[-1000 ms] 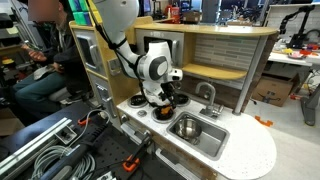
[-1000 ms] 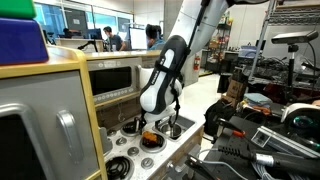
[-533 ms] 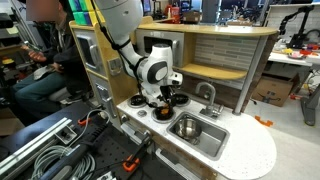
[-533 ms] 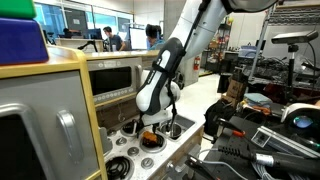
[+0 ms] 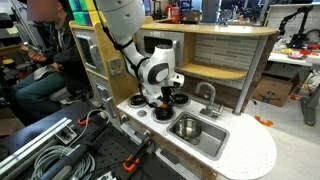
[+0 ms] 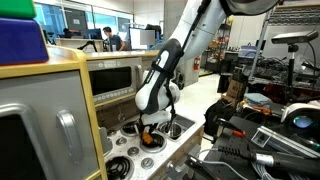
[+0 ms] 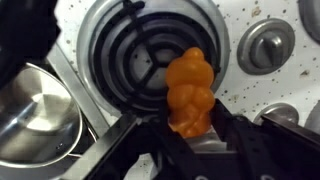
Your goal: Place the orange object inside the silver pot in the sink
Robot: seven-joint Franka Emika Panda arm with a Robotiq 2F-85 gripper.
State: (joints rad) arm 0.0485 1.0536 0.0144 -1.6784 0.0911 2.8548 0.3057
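My gripper rises next, carries the orange object over the pot's middle (image 7: pixel 32 115), lowers and releases it, since the silver pot stands open and empty beside the burner.
The orange object (image 7: pixel 188 88), a lumpy orange-yellow toy piece, rests on a black coil burner (image 7: pixel 135 50) of the white toy stove. My gripper (image 7: pixel 190 128) is down over it, and its dark fingers are shut against both sides of the piece. In both exterior views the gripper (image 5: pixel 161 106) (image 6: pixel 150 132) stands low over the stove with the orange object (image 6: pixel 150 140) at its tips. The silver pot (image 7: pixel 35 115) shows shiny at the wrist view's left edge. It sits in the sink (image 5: pixel 207 136), and the silver pot (image 5: pixel 187 127) lies just beside the burner.
A silver faucet (image 5: pixel 208 95) rises behind the sink. Round stove knobs (image 7: pixel 265 45) lie right of the burner. Another burner (image 5: pixel 180 98) lies behind the gripper. The toy kitchen's wooden back wall and shelf (image 5: pixel 215 55) stand close behind. Cables and clamps (image 5: pixel 60 150) lie in front.
The gripper has come down slightly onto the burner and its jaws have gone from open to shut on the orange object.
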